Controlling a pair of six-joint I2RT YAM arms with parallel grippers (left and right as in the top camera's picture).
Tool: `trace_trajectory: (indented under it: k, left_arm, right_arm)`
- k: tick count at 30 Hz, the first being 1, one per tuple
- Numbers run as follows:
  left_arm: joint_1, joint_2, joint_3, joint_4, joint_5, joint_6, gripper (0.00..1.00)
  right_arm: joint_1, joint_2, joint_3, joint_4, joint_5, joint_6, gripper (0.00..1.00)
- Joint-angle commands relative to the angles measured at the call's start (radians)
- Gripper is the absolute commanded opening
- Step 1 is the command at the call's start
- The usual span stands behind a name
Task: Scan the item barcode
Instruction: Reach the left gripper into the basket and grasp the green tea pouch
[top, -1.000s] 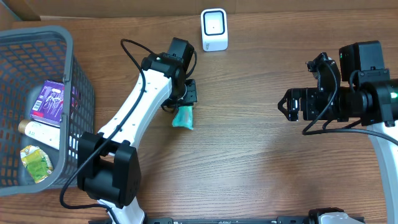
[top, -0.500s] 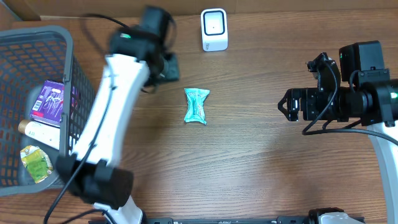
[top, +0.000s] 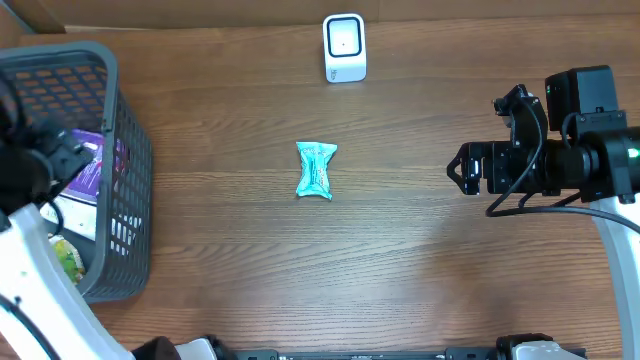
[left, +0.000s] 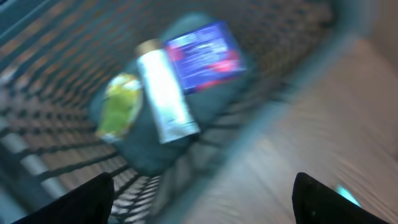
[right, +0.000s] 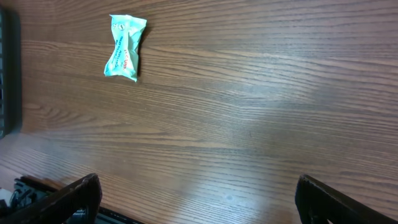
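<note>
I should move my open left gripper down and back next onto the yellow-green packet (top: 68, 260) (left: 120, 107), then close the fingers on it. The packet is on the bottom of the basket, below and back from my left gripper.
A teal snack packet (top: 317, 170) lies flat on the wooden table, a little in front of the white barcode scanner (top: 345, 47); nothing touches it. It also shows at the upper left of the right wrist view, packet (right: 125, 47). My left gripper (left: 202, 211) is open and empty above the grey basket (top: 125, 120); its view is blurred by motion. In the overhead view the left arm (top: 25, 165) sits at the left edge over the basket. My right gripper (top: 465, 170) hangs open and empty at the right, well apart from the packet.
Inside the basket (left: 56, 162) lie a purple box (left: 202, 56), a white bottle (left: 165, 93) and a yellow-green packet (left: 121, 102). The right arm's body (top: 585, 150) lies along the table's right edge.
The left arm has swung from the table's middle over to the basket, leaving the teal packet on the table, and its jaws have opened wider. The right arm has not moved.
</note>
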Motion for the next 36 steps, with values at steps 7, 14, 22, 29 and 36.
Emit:
trace_trajectory:
  k: [7,14,22,29,36]
  left_arm:
    - [0.268,-0.029,-0.454,0.229,0.064,0.002,0.82]
    - [0.318,-0.023,-0.629,0.402,0.051,0.096,0.84]
    - [0.318,0.086,-0.752,0.475,-0.171,0.096,0.82]
    - [0.318,0.151,-0.790,0.570,-0.269,0.102,0.80]
    - [0.318,0.181,-0.821,0.680,-0.233,0.295,0.73]
  right_arm:
    - [0.005,-0.007,0.015,0.009,-0.027,0.002,1.00]
    - [0.005,-0.007,0.015,0.008,-0.027,-0.009,1.00]
    - [0.005,-0.007,0.015,0.004,-0.031,-0.009,1.00]
    - [0.005,-0.007,0.015,0.005,-0.031,-0.009,1.00]
    - [0.005,-0.007,0.015,0.000,-0.031,-0.009,1.00]
